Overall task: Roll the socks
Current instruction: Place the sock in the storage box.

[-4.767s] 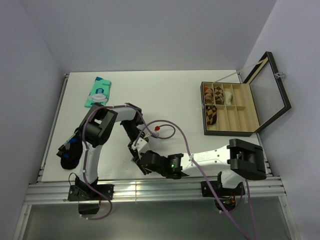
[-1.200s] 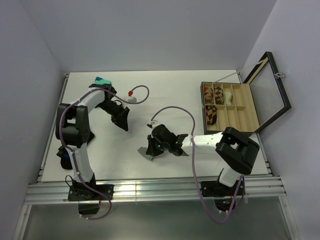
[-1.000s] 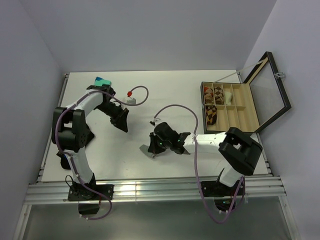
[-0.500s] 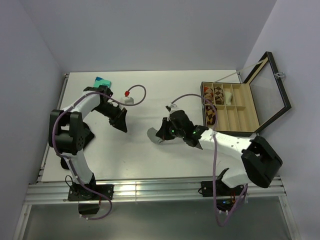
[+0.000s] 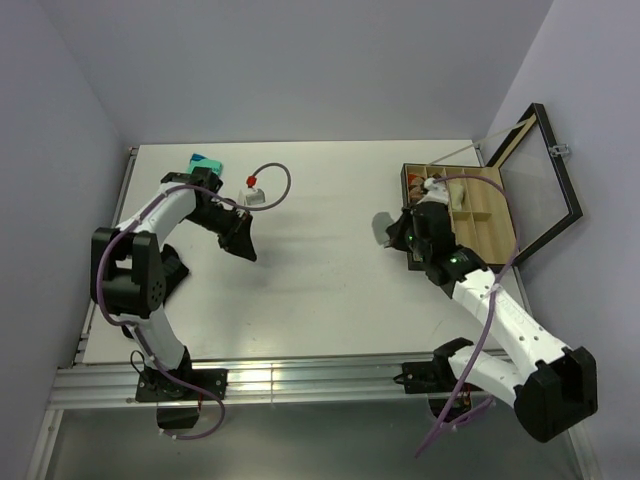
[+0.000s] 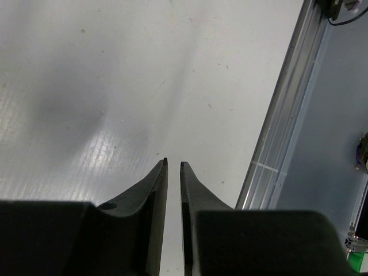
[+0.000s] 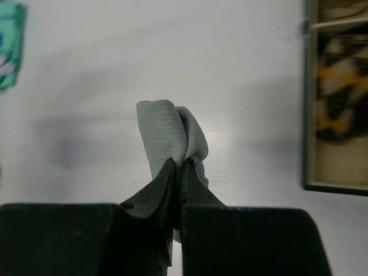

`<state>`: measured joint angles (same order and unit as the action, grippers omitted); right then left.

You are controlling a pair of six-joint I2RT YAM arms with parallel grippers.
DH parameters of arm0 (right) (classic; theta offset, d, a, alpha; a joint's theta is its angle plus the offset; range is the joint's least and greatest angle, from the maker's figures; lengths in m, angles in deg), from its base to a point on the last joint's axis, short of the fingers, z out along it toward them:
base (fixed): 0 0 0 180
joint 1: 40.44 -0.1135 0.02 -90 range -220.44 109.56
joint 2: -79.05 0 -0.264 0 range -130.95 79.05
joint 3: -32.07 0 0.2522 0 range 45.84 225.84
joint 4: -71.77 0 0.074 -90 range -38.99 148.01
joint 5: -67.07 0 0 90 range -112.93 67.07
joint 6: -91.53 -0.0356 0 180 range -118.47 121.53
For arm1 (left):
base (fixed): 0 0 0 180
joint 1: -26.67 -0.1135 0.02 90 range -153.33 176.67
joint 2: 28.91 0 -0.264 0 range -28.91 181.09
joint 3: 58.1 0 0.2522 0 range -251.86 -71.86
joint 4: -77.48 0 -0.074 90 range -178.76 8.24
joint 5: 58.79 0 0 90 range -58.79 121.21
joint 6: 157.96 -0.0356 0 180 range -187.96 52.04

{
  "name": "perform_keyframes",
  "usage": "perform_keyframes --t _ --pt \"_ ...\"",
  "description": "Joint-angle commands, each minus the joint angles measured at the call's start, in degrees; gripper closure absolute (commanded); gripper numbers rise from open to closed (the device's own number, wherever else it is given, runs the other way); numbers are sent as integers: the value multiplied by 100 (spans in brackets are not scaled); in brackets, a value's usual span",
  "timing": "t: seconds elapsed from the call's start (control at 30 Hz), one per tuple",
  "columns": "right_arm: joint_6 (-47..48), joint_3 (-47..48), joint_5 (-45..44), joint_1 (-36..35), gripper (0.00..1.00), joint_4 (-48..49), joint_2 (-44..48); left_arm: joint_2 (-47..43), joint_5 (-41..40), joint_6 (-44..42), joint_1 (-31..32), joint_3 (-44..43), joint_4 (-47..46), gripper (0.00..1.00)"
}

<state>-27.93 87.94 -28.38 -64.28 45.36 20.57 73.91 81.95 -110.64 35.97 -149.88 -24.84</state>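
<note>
The box of rolled socks is to the right of my right gripper in the top view, so I will move there next, lower the grey sock into it and let go of the sock.
A grey sock (image 7: 169, 135), folded into a loose bundle, hangs from my right gripper (image 7: 178, 162), whose jaws are shut on its lower fold. From above, the sock (image 5: 381, 228) and right gripper (image 5: 392, 234) are raised over the table just left of the wooden box (image 5: 480, 262). My left gripper (image 5: 243, 243) is left of the middle, about halfway back, pointing down at bare table. In its wrist view the left gripper (image 6: 172, 163) has only a narrow slit between its fingertips, with nothing in it.
The open box, lid (image 5: 545, 175) raised, holds patterned rolled socks (image 5: 422, 232) in its left compartments. A teal packet (image 5: 205, 161) lies at the back left behind the left arm, and it also shows in the right wrist view as the teal packet (image 7: 10, 46). The table's metal rail (image 6: 287, 132) runs beside the left gripper.
My right arm has lifted the grey sock from the middle of the table and carried it right and back toward the box. The left gripper has risen and moved toward the back.
</note>
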Motion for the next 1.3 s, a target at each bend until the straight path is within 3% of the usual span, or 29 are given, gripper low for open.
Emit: perform_keyframes --t 0.0,0.27,0.63,0.9,1.27 --pt "527 367 -1202 544 100 -756 266 -333 436 -258 -16 -73 217 81" --pt "1196 816 -2100 1609 100 -933 241 -483 568 -706 -69 -91 498 80" --pt "1618 1502 -3804 1707 100 -1714 -1024 -325 885 -1533 -262 -258 1201 80" --pt "1732 1476 -3928 1707 100 -1671 -1745 -245 1043 -1955 -420 -328 1457 80" --pt "1610 1230 -3621 1707 100 -872 -2721 -579 1078 -2034 -420 -258 1457 79"
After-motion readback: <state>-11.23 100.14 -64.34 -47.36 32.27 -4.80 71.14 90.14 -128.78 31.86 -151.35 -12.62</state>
